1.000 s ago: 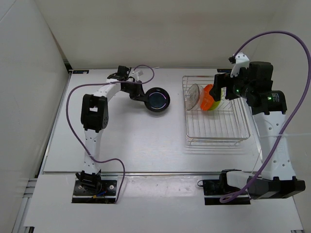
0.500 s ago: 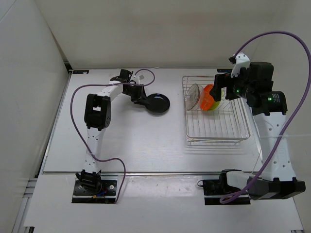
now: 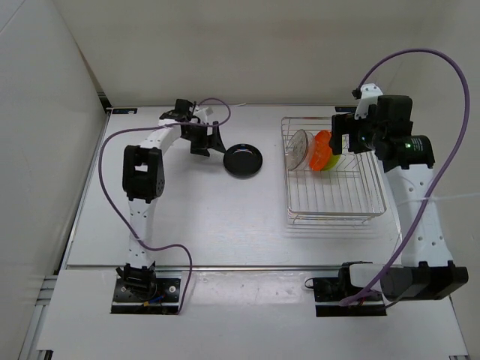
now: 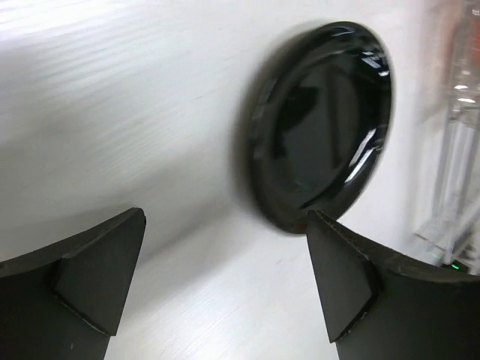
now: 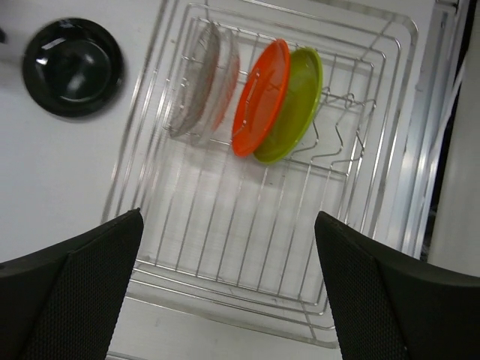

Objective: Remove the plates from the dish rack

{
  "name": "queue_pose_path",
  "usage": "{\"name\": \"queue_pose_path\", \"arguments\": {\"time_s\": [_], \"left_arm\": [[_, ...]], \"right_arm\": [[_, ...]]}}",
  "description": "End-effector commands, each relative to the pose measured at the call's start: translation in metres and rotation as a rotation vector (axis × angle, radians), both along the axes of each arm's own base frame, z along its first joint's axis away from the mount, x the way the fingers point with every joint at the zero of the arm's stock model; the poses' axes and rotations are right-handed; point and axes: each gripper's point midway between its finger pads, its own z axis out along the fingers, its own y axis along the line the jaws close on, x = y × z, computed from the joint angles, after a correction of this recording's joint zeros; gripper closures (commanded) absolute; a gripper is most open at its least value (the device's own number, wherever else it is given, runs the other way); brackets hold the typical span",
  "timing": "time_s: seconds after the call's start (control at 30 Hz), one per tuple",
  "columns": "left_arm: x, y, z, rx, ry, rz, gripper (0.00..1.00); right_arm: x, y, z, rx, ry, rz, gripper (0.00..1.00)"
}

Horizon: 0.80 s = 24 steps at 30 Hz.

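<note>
Only bare wires stand on the side of the yellow-green plate's upper rim (image 3: 337, 157) (image 5: 302, 133) away from the orange plate, so next my right gripper will lower onto that rim, fingers astride it.
A black plate (image 3: 244, 160) lies flat on the table, left of the dish rack (image 3: 335, 220). My left gripper (image 3: 210, 140) stands open just left of the black plate (image 4: 322, 120), holding nothing; in the left wrist view the gripper (image 4: 225, 225) has bare table between its fingers. In the rack stand a clear plate (image 3: 300, 148), an orange plate (image 3: 321, 150) and a yellow-green plate (image 3: 334, 159), all on edge. My right gripper (image 3: 346, 142) hovers open above the rack's far end. From its wrist view, the gripper (image 5: 229, 217) looks down on the clear (image 5: 201, 82), orange (image 5: 261, 96) and yellow-green (image 5: 294, 105) plates.
The near half of the dish rack (image 5: 225, 296) holds only bare wires. White walls close in the table at the back and on the left. Purple cables loop above both arms.
My left gripper has opened and let go of the black plate, which now lies flat on the table. The gripper has drawn back to the left. The right arm has barely shifted.
</note>
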Motion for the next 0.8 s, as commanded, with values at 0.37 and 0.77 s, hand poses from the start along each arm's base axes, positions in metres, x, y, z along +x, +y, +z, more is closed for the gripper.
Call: {"name": "queue_pose_path", "arguments": {"time_s": [0.37, 0.77], "left_arm": [[-0.059, 0.148, 0.244, 0.435, -0.563, 0.264, 0.01], [-0.138, 0.164, 0.325, 0.441, -0.722, 0.368, 0.01]], "right_arm": [[0.073, -0.039, -0.050, -0.204, 0.057, -0.118, 0.12], [0.112, -0.070, -0.103, -0.172, 0.168, -0.164, 0.27]]}}
